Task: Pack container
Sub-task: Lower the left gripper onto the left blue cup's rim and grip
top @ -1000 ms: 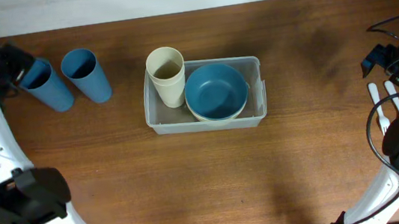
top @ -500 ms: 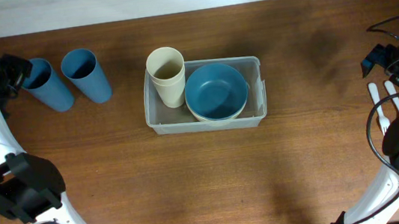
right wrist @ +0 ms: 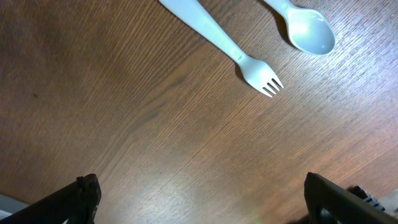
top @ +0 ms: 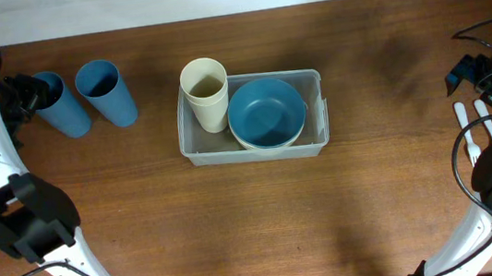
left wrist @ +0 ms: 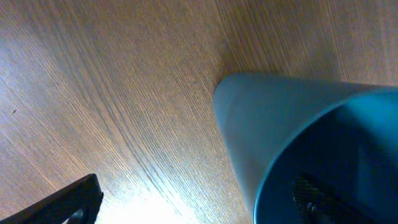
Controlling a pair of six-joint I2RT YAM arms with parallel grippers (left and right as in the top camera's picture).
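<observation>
The nearest blue cup's side (top: 50, 109) (left wrist: 256, 186) is below my left gripper, between its open fingers. I will lower the gripper over this cup's rim and close it, with one finger already inside.
The clear container (top: 317, 111) sits mid-table. It holds an upright cream cup (top: 206, 94) at its left end and a blue bowl (top: 266, 112) stacked on a cream bowl. Two blue cups stand at the far left, the left one (top: 61, 108) and the right one (top: 106, 92). My left gripper (top: 22, 92) is open at the left cup's rim. In the left wrist view (left wrist: 194, 198) one finger is inside this cup (left wrist: 267, 118) and the other outside on the table side. My right gripper (top: 472, 70) is open and empty over bare wood (right wrist: 199, 190).
A white plastic fork (top: 465, 131) and spoon (top: 484, 118) lie at the right edge, near my right arm. They also show in the right wrist view, the fork (right wrist: 217, 43) and the spoon (right wrist: 308, 28). Cables run along the far right.
My left arm has come down, bringing its gripper to the left blue cup's rim. The cups, the container and my right arm have not moved.
</observation>
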